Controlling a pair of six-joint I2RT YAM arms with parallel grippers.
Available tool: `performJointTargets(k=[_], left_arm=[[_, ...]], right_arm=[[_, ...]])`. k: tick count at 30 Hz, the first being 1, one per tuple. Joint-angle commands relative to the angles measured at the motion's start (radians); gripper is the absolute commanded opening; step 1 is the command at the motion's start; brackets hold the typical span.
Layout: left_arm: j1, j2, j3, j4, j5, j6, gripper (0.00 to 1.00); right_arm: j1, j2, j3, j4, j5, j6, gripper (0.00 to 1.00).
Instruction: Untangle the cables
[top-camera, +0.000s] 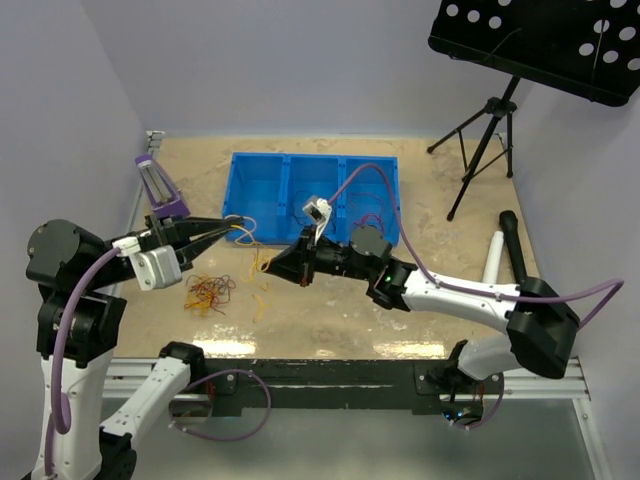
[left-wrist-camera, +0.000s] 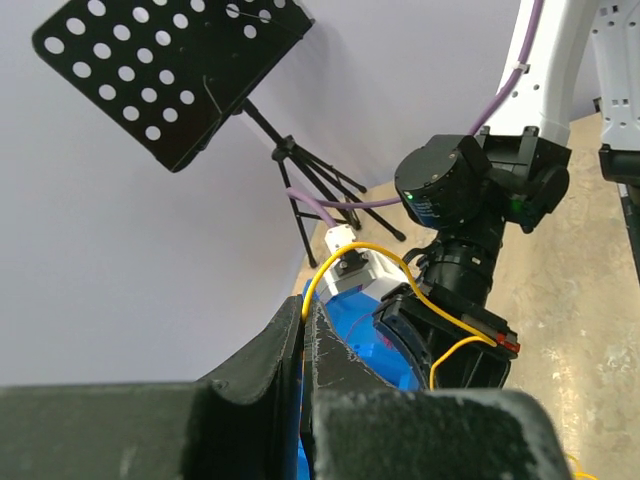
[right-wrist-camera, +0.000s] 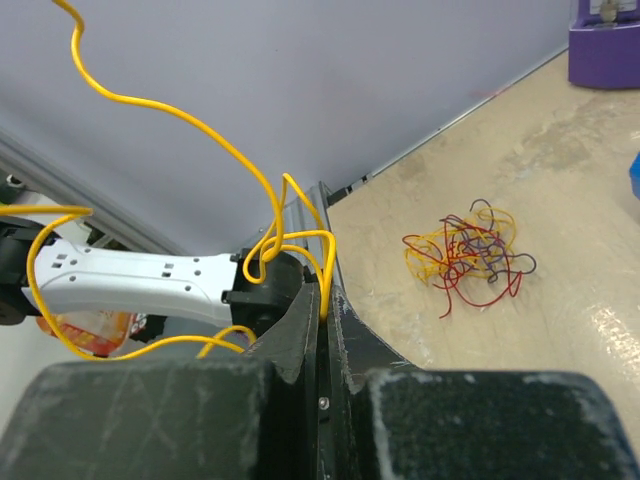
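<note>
My left gripper will next move up and to the left in the top view toward the purple and white object (top-camera: 163, 187), stretch the slack yellow cable and let go.
A tangle of thin red, yellow and dark cables (top-camera: 208, 293) lies on the table at the left; it also shows in the right wrist view (right-wrist-camera: 468, 256). A single yellow cable (top-camera: 258, 250) is held above the table between both grippers. My left gripper (top-camera: 238, 228) is shut on one end of the yellow cable (left-wrist-camera: 345, 262). My right gripper (top-camera: 275, 268) is shut on another part of the same yellow cable (right-wrist-camera: 300, 240), which loops above its fingertips. A loose part of the yellow cable (top-camera: 262, 303) hangs above the table right of the tangle.
A blue three-compartment bin (top-camera: 315, 195) stands behind the grippers. A purple and white object (top-camera: 160, 190) stands at the left edge. A black music stand (top-camera: 520, 60) is at the back right. A white and black tool (top-camera: 500, 250) lies at the right.
</note>
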Motion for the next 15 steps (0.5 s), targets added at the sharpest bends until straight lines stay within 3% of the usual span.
performJointTargets(k=[1,9,15], left_arm=[[0.004,-0.004,0.053,0.063,-0.043,-0.032,0.0],[0.004,0.025,0.196,0.041,-0.12,-0.067,0.0],[0.004,0.028,0.233,0.083,-0.328,-0.072,0.0]], right_arm=[[0.001,-0.066,0.003,-0.061,0.066,-0.049,0.0],[-0.011,-0.095,-0.05,-0.154,0.16,-0.086,0.0],[-0.017,-0.106,-0.084,-0.193,0.216,-0.091,0.0]])
